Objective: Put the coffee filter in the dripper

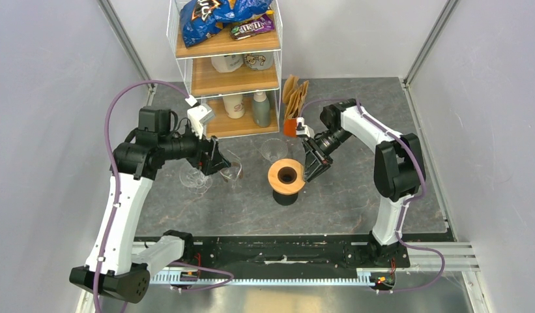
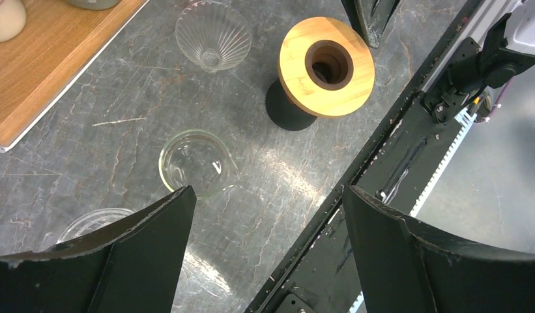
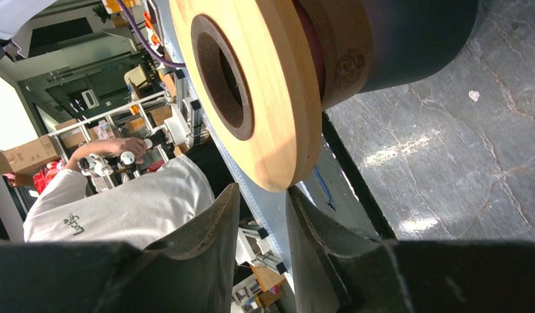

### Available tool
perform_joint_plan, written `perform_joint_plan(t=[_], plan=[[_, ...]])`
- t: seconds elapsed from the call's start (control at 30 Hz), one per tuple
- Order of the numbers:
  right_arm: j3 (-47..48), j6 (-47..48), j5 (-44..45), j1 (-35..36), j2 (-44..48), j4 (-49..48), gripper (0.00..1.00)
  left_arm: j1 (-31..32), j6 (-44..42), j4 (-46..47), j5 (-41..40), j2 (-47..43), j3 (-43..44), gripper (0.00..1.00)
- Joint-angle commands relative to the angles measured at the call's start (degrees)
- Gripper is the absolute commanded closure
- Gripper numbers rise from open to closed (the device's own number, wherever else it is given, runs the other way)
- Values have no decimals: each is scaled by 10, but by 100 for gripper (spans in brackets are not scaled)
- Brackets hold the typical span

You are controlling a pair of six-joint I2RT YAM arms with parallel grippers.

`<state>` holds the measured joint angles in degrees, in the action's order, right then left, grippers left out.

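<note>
I will swing my left gripper to the right in the top view next and lower it over the ribbed glass dripper. The dripper stands clear on the table beside the ring stand.
Brown paper coffee filters (image 1: pixel 294 95) stand in an orange holder at the back, by the shelf. The ribbed glass dripper (image 1: pixel 274 150) stands upright and empty on the table, also in the left wrist view (image 2: pixel 213 34). Just in front of it is a wooden ring stand (image 1: pixel 286 175) on a black base. My right gripper (image 1: pixel 314 173) is narrowly open and empty, its tips at the ring's right edge (image 3: pixel 277 124); in its wrist view (image 3: pixel 261 189) nothing lies between the fingers. My left gripper (image 1: pixel 221 163) is wide open and empty (image 2: pixel 268 192), left of the stand.
A small glass cup (image 2: pixel 198 163) and a second glass vessel (image 2: pixel 95 222) sit under the left gripper. A three-tier wooden shelf (image 1: pixel 227 78) with snack bags, bottles and cups stands at the back. The table's black front rail (image 2: pixel 408 163) runs close by.
</note>
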<state>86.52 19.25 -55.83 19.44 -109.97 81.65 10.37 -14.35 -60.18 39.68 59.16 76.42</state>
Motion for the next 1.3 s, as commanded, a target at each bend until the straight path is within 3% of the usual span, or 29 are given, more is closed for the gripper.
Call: perform_joint_plan(t=[0.0, 0.17, 0.3, 0.47, 0.63, 0.87, 1.13, 1.27], plan=[[35, -10, -25, 8, -4, -11, 61, 3, 14, 21, -3, -3, 0, 9], [32, -12, -25, 10, -3, -11, 62, 4, 8, 21, 0, 3, 0, 9], [29, -5, -15, 8, 3, -5, 56, 8, 12, 27, -6, 13, 3, 9], [58, 47, -19, -62, 26, 61, 46, 69, 26, 19, -43, 66, 23, 15], [71, 72, 25, -154, 80, 87, 40, 132, 134, 164, -184, 97, -11, 33], [74, 43, 47, -188, 119, 69, 36, 177, 377, 348, -303, 127, -83, 49], [55, 29, 50, -191, 138, 55, 35, 197, 427, 396, -421, 217, -103, 57], [54, 27, 49, -191, 139, 56, 34, 197, 444, 437, -432, 250, -127, 57]])
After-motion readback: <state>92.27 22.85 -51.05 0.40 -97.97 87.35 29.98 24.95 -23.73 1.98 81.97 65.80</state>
